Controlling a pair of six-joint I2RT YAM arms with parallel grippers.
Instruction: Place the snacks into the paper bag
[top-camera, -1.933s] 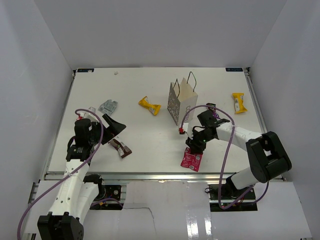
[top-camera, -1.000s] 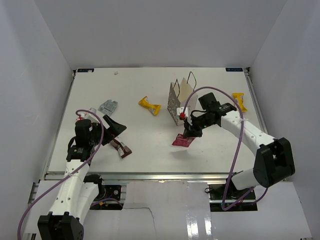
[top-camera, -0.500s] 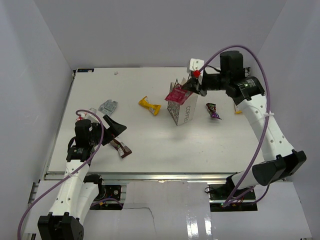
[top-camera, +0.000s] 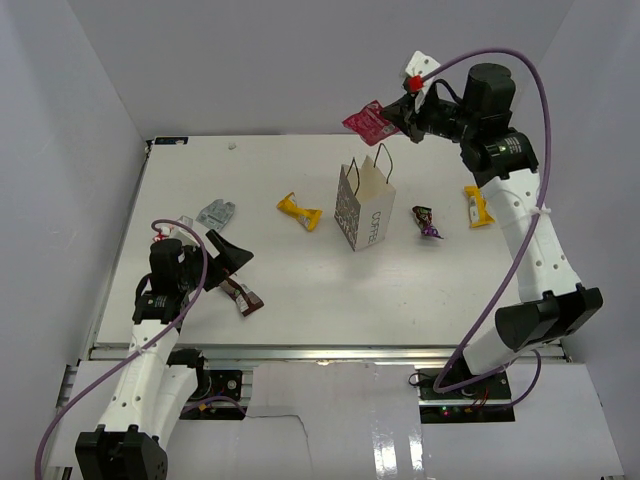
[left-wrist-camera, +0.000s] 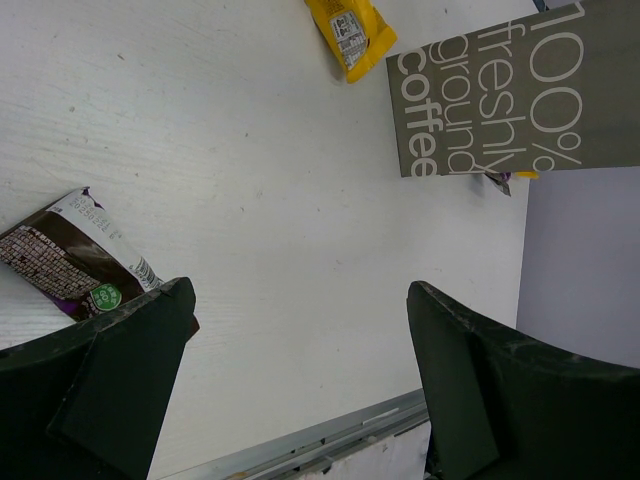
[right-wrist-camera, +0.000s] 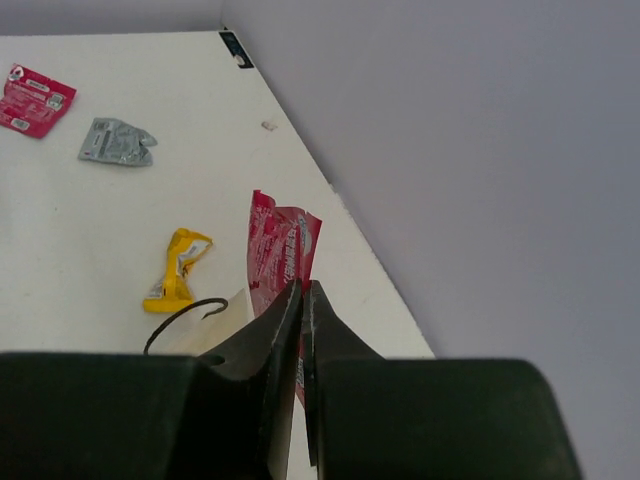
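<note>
My left gripper shifts left in the wrist view next, turning and lowering over the brown packet's middle (top-camera: 241, 296) (left-wrist-camera: 95, 264), since the brown snack lies at an angle that way.
The white paper bag (top-camera: 365, 205) stands upright mid-table; its grey lettered side (left-wrist-camera: 520, 95) shows in the left wrist view. My right gripper (top-camera: 395, 118) is raised high over the bag's far side, shut on a red-pink snack (top-camera: 365, 122) (right-wrist-camera: 280, 255) that hangs from its tips (right-wrist-camera: 303, 290). The bag's cord handle (right-wrist-camera: 185, 315) lies just below. My left gripper (top-camera: 228, 262) (left-wrist-camera: 300, 295) stands open and empty beside a brown snack (top-camera: 241, 297) (left-wrist-camera: 70, 262). Other snacks lie on the table: yellow (top-camera: 299, 211) (left-wrist-camera: 350, 30), silver-grey (top-camera: 216, 213), dark purple (top-camera: 426, 221), a second yellow (top-camera: 478, 206).
Another red-pink packet (right-wrist-camera: 35, 100) lies next to the silver-grey one (right-wrist-camera: 115, 142) at the left. White walls close in the table on three sides. The metal front rail (top-camera: 300, 352) runs along the near edge.
My right arm has lifted the red-pink snack from the table's front, swung it up past the bag and now holds it high above the bag's far side. The left arm has stayed still.
</note>
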